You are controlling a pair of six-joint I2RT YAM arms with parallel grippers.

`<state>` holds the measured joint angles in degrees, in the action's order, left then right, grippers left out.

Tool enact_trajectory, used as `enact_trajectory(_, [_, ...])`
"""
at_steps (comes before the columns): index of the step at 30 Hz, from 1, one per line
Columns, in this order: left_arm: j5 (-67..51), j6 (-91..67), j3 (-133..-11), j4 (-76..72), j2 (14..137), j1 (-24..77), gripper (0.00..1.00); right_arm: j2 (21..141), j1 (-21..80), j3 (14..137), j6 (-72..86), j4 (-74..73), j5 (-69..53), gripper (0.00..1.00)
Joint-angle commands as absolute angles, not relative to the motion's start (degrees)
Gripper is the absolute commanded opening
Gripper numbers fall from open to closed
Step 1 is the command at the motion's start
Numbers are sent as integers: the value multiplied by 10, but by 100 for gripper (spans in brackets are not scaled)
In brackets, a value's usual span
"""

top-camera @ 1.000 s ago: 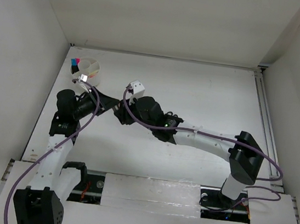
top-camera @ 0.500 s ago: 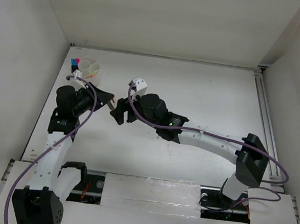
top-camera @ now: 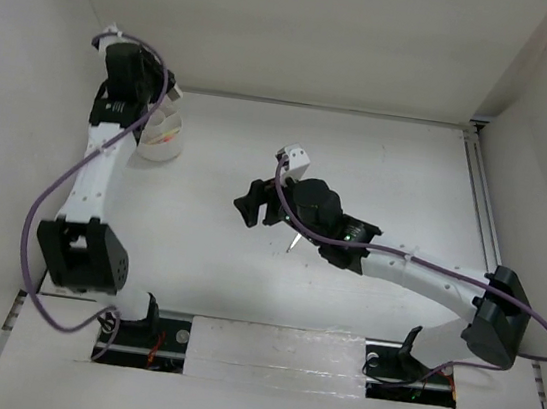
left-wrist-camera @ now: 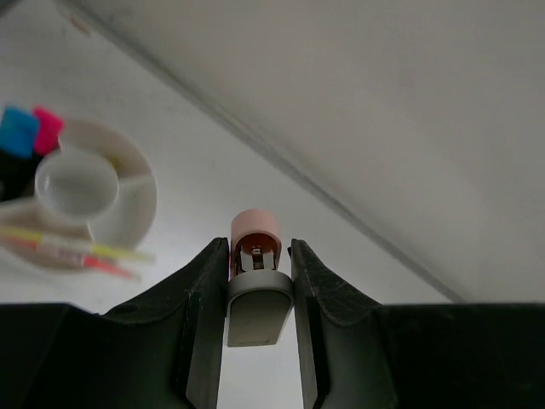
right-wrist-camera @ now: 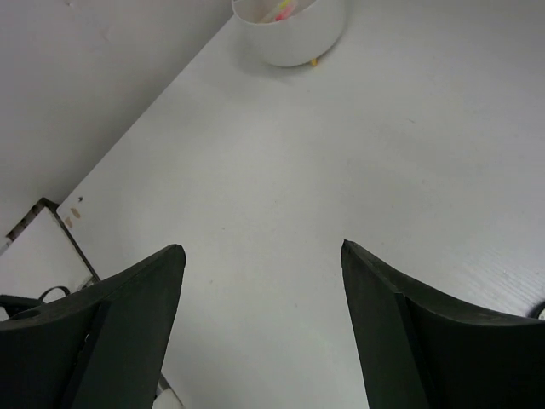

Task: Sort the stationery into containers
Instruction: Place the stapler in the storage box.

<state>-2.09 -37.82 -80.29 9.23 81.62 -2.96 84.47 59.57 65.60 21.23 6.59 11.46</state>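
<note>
The left gripper lowers to the left in its wrist view next and releases the piece into the cup's empty section beside the yellow stick.
The round white cup (top-camera: 161,142) stands at the back left of the table. In the left wrist view the cup (left-wrist-camera: 128,217) holds the blue-capped marker (left-wrist-camera: 19,132), the pink-capped marker (left-wrist-camera: 48,129), a thin yellow stick (left-wrist-camera: 111,251) and a pink pen (left-wrist-camera: 102,266). My left gripper (left-wrist-camera: 255,249) is shut on the small white-pink piece (left-wrist-camera: 255,226), held in the air to the right of the cup; from above the left gripper (top-camera: 163,99) is at the cup's back edge. My right gripper (right-wrist-camera: 261,249) is open and empty over bare table, mid-table from above (top-camera: 253,207). The scissors are partly in view, by my right arm.
The back wall runs close behind the cup (right-wrist-camera: 294,34). A small orange speck (right-wrist-camera: 313,61) lies at the cup's foot. A thin pale sliver (top-camera: 292,239) of the scissors shows on the table beside my right arm. The left side wall stands close to the cup.
My left arm has swung from the left middle of the table up to the back left, by the cup. My right arm has drawn back to the right, its gripper now mid-table.
</note>
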Motion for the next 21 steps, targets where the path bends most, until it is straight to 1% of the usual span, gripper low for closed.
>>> enact_trajectory(1, [83, -325, -952, 149, 923, -24, 0, 807, 596, 635, 228, 65, 131, 80])
enact_trajectory(3, [83, -283, -1007, 163, 971, -24, 0, 792, 596, 614, 235, 65, 131, 80])
enact_trajectory(4, [78, -269, -1057, 168, 1015, -24, 0, 792, 596, 609, 236, 65, 122, 80])
enact_trajectory(8, [45, -200, -1121, 169, 1083, -24, 0, 774, 596, 583, 241, 65, 102, 80])
enact_trajectory(14, [29, -154, -1122, 146, 1121, -24, 0, 763, 601, 534, 247, 74, 47, 80])
enact_trajectory(21, [47, -147, -1036, 89, 1116, -24, 0, 758, 606, 522, 247, 87, 27, 80])
